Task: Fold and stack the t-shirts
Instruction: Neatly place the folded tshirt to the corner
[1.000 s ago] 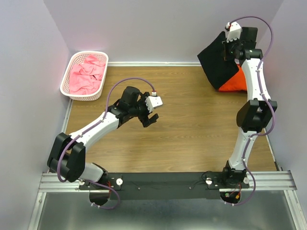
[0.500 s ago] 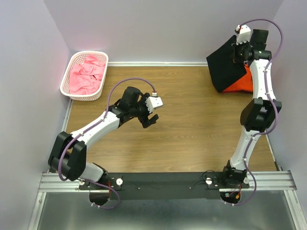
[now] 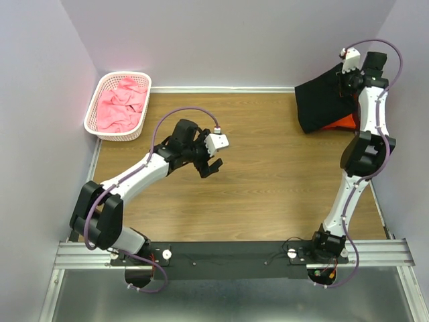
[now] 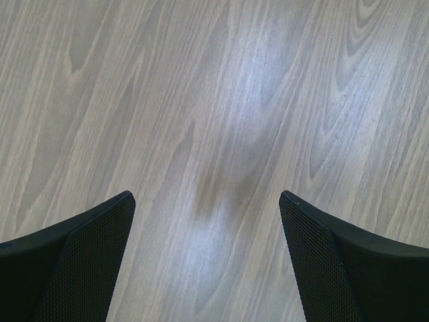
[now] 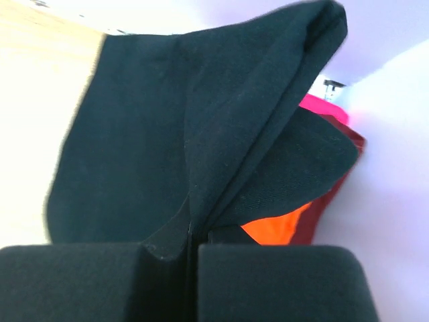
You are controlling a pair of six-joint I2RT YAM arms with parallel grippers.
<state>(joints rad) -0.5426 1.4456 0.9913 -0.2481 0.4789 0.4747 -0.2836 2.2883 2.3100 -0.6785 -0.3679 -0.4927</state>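
Note:
The right gripper shifts toward the wall and lowers the folded black t-shirt (image 3: 322,99) onto the stack next, since orange and maroon show uncovered on that side of the stack.
My right gripper (image 3: 346,75) is shut on the folded black t-shirt (image 3: 322,99) and holds it over the stack at the far right corner. The black shirt hangs from the jaws in the right wrist view (image 5: 167,141). Under it lie the bright orange shirt (image 3: 343,122), also in the right wrist view (image 5: 275,227), the dark maroon shirt (image 5: 338,180) and a pink edge (image 5: 325,107). Pink shirts (image 3: 120,104) fill the basket at the far left. My left gripper (image 3: 210,166) is open and empty over bare wood, as the left wrist view (image 4: 208,221) shows.
The white lattice basket (image 3: 94,107) stands at the far left corner of the wooden table (image 3: 268,174). Lilac walls close in the back and both sides. The right wall is right beside the stack.
My right gripper has carried the black shirt to the right and lowered it, so it now covers most of the orange shirt. The left arm has barely moved.

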